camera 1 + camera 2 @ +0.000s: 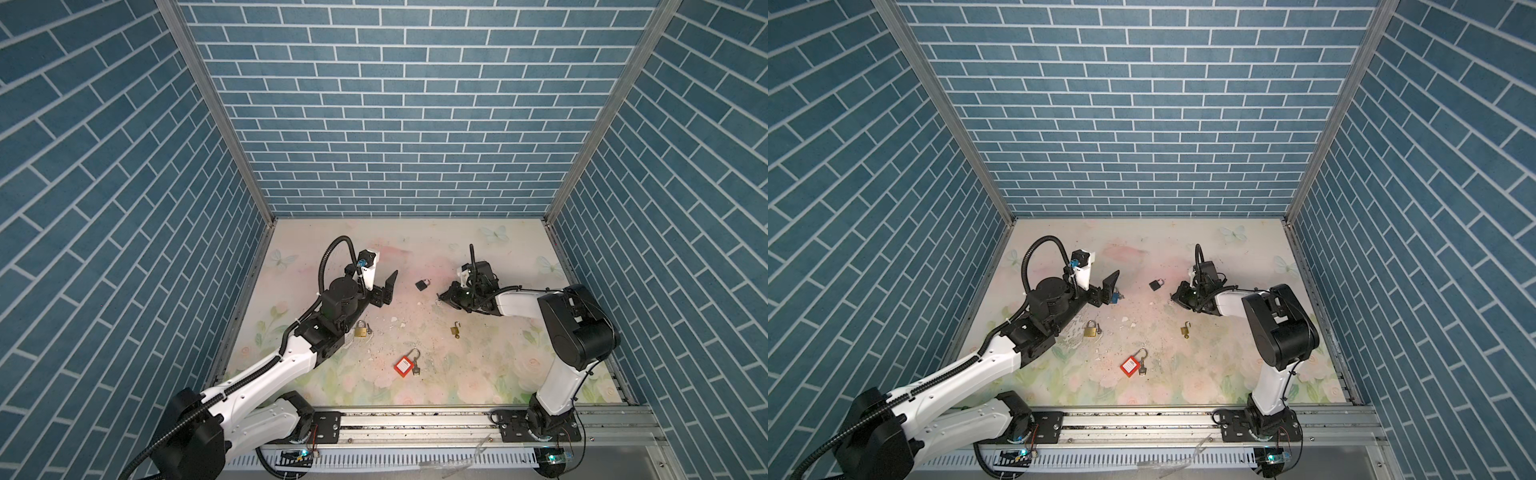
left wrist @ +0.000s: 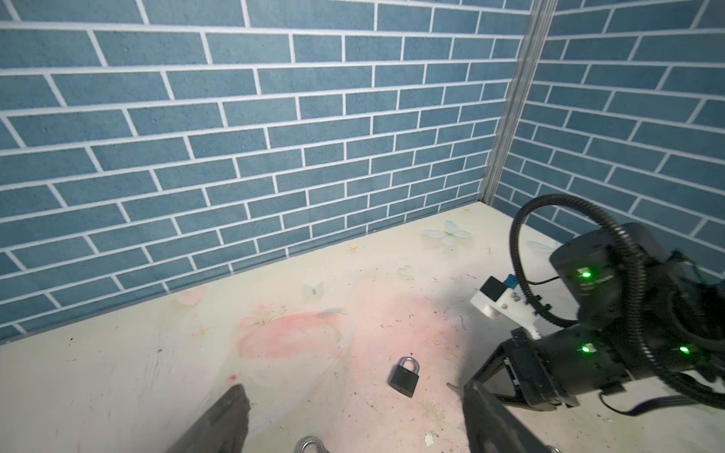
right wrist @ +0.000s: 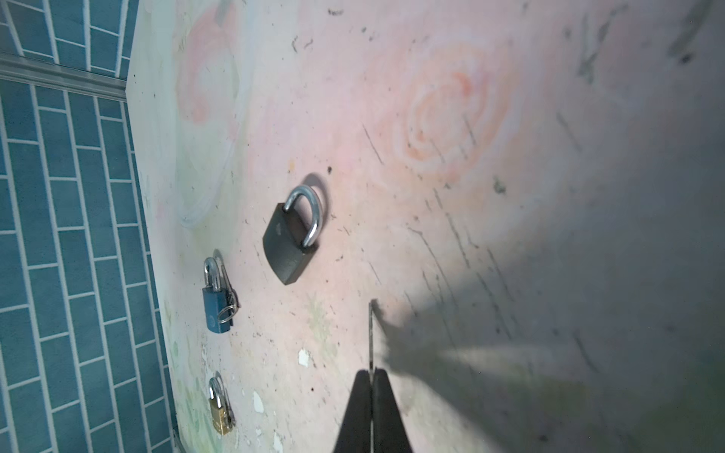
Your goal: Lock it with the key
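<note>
The thin key's blade stops short of the black padlock, so my right gripper will move toward it and release the key beside the silver shackle's near leg [image 1: 428, 283] [image 3: 312, 235].
A black padlock [image 1: 422, 284] [image 1: 1156, 284] lies flat on the flowered table between my two grippers, and both legs of its silver shackle [image 3: 310, 204] meet the body. My right gripper [image 3: 370, 374] [image 1: 445, 297] is shut on a thin key [image 3: 370, 333]. The key's blade sticks out past the fingertips toward the black padlock [image 3: 292, 239] and stops short of it. My left gripper [image 2: 353, 388] [image 1: 1111, 291] stands open and empty, with the black padlock [image 2: 405, 376] a little beyond its fingers.
A blue padlock [image 1: 1115, 297] [image 3: 215, 308] with a key ring lies just under the left gripper. Also on the table are a brass padlock [image 1: 360, 329], a small brass padlock with an open shackle [image 1: 454, 330] and a red padlock with a key [image 1: 405, 365]. Blue brick walls enclose three sides.
</note>
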Action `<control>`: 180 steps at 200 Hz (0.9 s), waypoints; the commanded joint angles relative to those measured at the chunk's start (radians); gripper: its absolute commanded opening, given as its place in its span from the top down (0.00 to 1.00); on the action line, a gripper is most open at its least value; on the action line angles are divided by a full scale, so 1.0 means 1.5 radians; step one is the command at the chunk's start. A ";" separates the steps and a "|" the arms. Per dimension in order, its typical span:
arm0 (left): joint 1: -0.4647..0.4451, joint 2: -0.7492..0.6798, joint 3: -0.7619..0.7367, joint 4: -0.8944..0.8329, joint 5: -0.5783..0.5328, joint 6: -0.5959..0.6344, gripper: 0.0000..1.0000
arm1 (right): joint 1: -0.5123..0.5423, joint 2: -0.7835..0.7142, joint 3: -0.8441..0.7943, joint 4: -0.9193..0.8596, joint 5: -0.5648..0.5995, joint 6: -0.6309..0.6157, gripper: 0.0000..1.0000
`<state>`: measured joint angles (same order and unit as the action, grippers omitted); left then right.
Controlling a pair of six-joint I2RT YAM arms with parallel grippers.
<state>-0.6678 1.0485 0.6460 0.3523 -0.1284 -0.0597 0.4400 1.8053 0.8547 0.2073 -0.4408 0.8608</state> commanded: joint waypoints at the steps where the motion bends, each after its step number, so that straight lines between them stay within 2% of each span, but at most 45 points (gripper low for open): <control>1: 0.004 -0.022 -0.007 0.011 0.020 0.003 0.14 | 0.000 0.020 0.027 0.015 -0.014 0.033 1.00; 141: 0.003 -0.017 -0.023 0.017 0.034 0.019 0.14 | 0.008 0.114 0.077 0.039 -0.050 0.058 1.00; 180: 0.004 -0.018 -0.023 0.013 0.035 0.024 0.14 | 0.015 0.120 0.085 0.037 -0.051 0.056 0.94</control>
<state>-0.6674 1.0233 0.6228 0.3565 -0.0841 -0.0326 0.4511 1.9560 0.9707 0.2920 -0.5198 0.9123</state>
